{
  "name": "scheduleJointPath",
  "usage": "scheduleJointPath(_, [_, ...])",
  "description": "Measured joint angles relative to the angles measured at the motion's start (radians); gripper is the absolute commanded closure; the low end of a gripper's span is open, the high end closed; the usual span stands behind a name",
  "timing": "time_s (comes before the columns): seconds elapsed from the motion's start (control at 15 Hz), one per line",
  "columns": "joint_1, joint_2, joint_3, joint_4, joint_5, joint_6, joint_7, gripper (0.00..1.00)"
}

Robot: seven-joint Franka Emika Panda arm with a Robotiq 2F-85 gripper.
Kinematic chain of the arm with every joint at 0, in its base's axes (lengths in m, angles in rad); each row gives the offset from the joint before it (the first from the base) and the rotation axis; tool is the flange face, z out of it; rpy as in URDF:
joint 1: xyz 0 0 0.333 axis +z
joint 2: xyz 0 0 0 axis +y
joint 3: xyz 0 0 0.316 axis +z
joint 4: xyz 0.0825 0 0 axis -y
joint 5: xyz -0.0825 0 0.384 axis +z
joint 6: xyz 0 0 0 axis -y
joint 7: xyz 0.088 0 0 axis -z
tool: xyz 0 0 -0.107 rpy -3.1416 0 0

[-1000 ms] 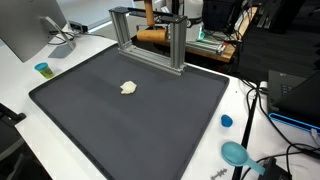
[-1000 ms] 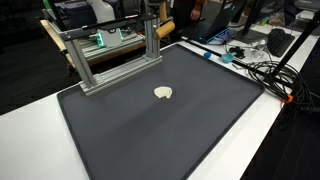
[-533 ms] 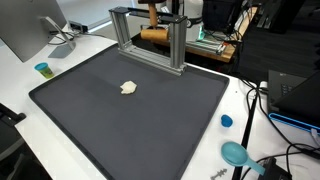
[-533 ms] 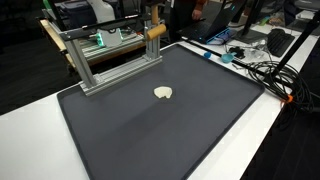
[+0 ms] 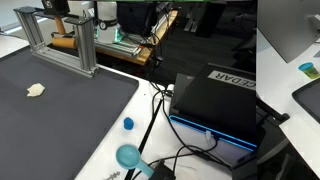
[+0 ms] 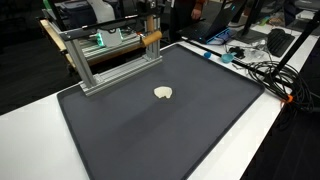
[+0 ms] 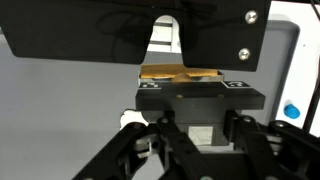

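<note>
My gripper carries the wooden rod in past the frame's post next. This brings the black block over the dark plate's rounded notch point(image 7: 165, 36), since the notch opens toward my fingers.
My gripper point(image 6: 150, 28) hangs at the back of the table, by the top of an aluminium frame point(image 6: 110, 55). It is shut on a wooden rod point(image 6: 151, 39) that lies level beside the frame's post; the rod also shows in an exterior view point(image 5: 62, 42). In the wrist view my fingers point(image 7: 190, 128) close under a black block with square markers point(image 7: 190, 98), with the wood point(image 7: 180, 72) just beyond. A small white lump point(image 6: 163, 93) lies on the black mat point(image 6: 160, 135), apart from the gripper, and shows in the wrist view point(image 7: 130, 120).
The frame point(image 5: 88, 45) stands on the mat's back edge. Off the mat on the white table are a blue cap point(image 5: 128, 124), a teal round thing point(image 5: 128, 156), a black box point(image 5: 215, 100) and tangled cables point(image 6: 255, 65).
The wooden rod has dropped slightly beside the frame post. One exterior view now looks further to the side, taking in the black box. The white lump has not moved.
</note>
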Motion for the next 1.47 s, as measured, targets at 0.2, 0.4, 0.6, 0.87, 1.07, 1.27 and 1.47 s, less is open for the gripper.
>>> scheduleJointPath(0.2, [-0.003, -0.033, -0.014, -0.064, 0.01, 0.053, 0.027, 0.78])
scheduleJointPath(0.4, [-0.008, -0.076, -0.014, -0.123, 0.003, 0.098, 0.056, 0.78])
scheduleJointPath(0.6, [-0.022, -0.121, -0.015, -0.169, -0.019, 0.114, 0.065, 0.78])
scheduleJointPath(0.87, [-0.029, -0.194, -0.014, -0.229, -0.062, 0.081, 0.05, 0.78])
scheduleJointPath(1.07, [-0.015, -0.227, -0.012, -0.236, -0.076, 0.058, 0.017, 0.27])
scheduleJointPath(1.27, [-0.007, -0.246, -0.013, -0.235, -0.082, 0.036, -0.015, 0.08])
scheduleJointPath(1.47, [-0.003, -0.26, -0.019, -0.235, -0.081, 0.022, -0.033, 0.0])
